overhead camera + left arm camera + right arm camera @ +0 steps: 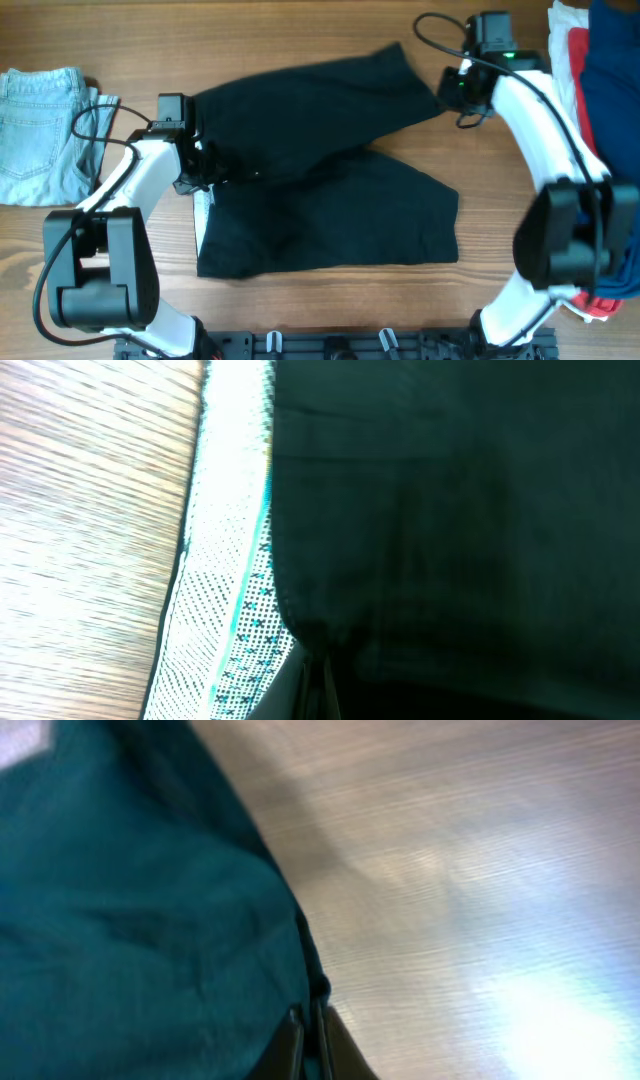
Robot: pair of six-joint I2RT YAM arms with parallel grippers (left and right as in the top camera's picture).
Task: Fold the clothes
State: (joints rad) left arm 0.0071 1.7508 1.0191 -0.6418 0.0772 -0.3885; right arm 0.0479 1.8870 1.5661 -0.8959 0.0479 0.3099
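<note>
My left gripper needs to stay low and open its fingers next to let go of the fabric, which lies spread with its black edge beside the pale band between them.
A large black garment (330, 200) lies spread on the wooden table, with one leg angled to the back right. Its pale patterned inner band (201, 215) shows at the left edge. My left gripper (200, 165) is shut on the black fabric beside that band. In the left wrist view the fingers (318, 685) pinch a fold of the fabric, with the dotted band (230, 560) next to them. My right gripper (450, 92) is shut on the far right corner of the garment. In the right wrist view its fingers (310, 1040) clamp the cloth's edge (140, 940).
A folded pale blue denim garment (40, 130) lies at the far left. A pile of blue, red and white clothes (600, 80) sits along the right edge. Bare wood (470, 870) lies to the right of the gripped corner.
</note>
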